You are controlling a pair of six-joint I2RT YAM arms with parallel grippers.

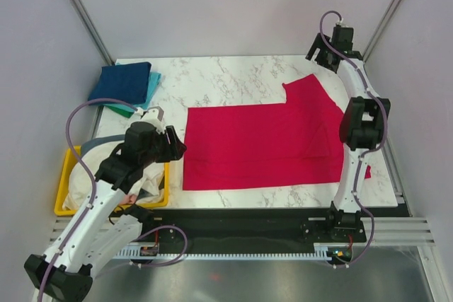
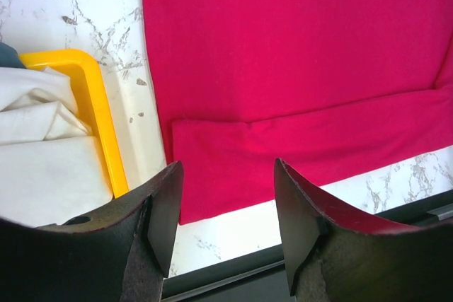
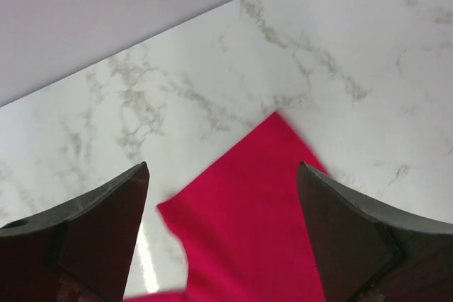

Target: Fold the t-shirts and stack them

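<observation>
Next, my right gripper moves down until its open fingers straddle the back sleeve's far peak (image 1: 311, 77) (image 3: 274, 124), which sticks out onto empty marble.
A red t-shirt (image 1: 269, 143) lies spread flat on the marble table (image 1: 212, 79), one sleeve pointing to the back right. Its near edge is folded over in the left wrist view (image 2: 297, 68). My left gripper (image 1: 177, 148) is open and empty, hovering above the shirt's near left corner; it also shows in the left wrist view (image 2: 226, 210). My right gripper (image 1: 316, 53) is open and empty above the back sleeve (image 3: 248, 224) in the right wrist view (image 3: 223, 203). A stack of folded shirts, dark blue over teal (image 1: 127, 84), sits at the back left.
A yellow bin (image 1: 67, 175) holding white and grey shirts (image 2: 42, 153) stands at the near left, beside my left arm. The black mounting rail (image 1: 248, 221) runs along the table's near edge. Grey walls enclose the table on three sides.
</observation>
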